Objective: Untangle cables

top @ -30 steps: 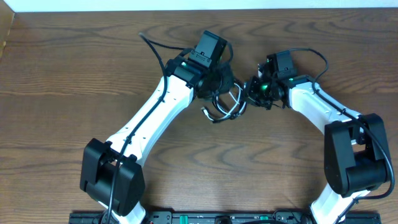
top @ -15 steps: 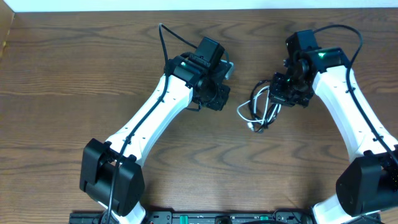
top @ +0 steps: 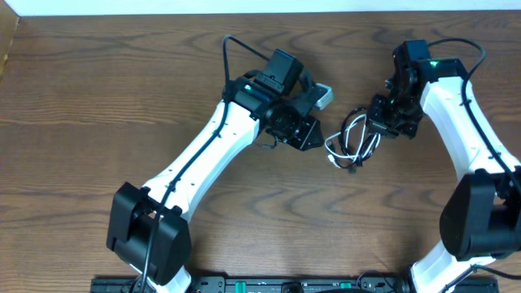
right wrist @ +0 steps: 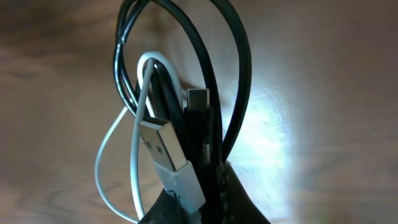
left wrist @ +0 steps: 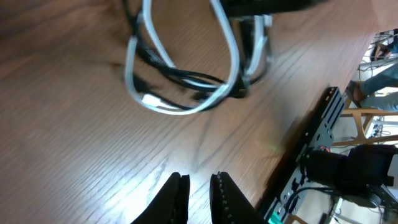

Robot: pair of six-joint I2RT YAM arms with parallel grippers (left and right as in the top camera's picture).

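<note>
My right gripper goes to the right in the overhead view over the bare tabletop next and releases the black cable, since white loops tangle with it.
The cables (top: 348, 143), one white and one black, hang in a tangled bundle of loops from my right gripper (top: 376, 124), clear of the table. In the right wrist view my right gripper (right wrist: 199, 193) is shut on them. The white cable's USB plug (right wrist: 165, 146) and the black cable (right wrist: 233, 62) rise between the jaws, with a small black plug (right wrist: 199, 99) beside them. My left gripper (top: 312, 135) is just left of the bundle, high over the table. In its own view my left gripper (left wrist: 199, 186) is empty with a narrow gap, and the white loop (left wrist: 168, 109) and black cable (left wrist: 180, 74) lie ahead.
The brown wooden table (top: 98, 89) carries nothing. A white wall strip runs along the far edge (top: 244, 6). The black robot base rail (top: 285, 285) lies at the near edge and also shows in the left wrist view (left wrist: 311, 134).
My right gripper pulled the cable bundle right, away from my left gripper, and lifted it. My left gripper came off the bundle, then shifted right toward it.
</note>
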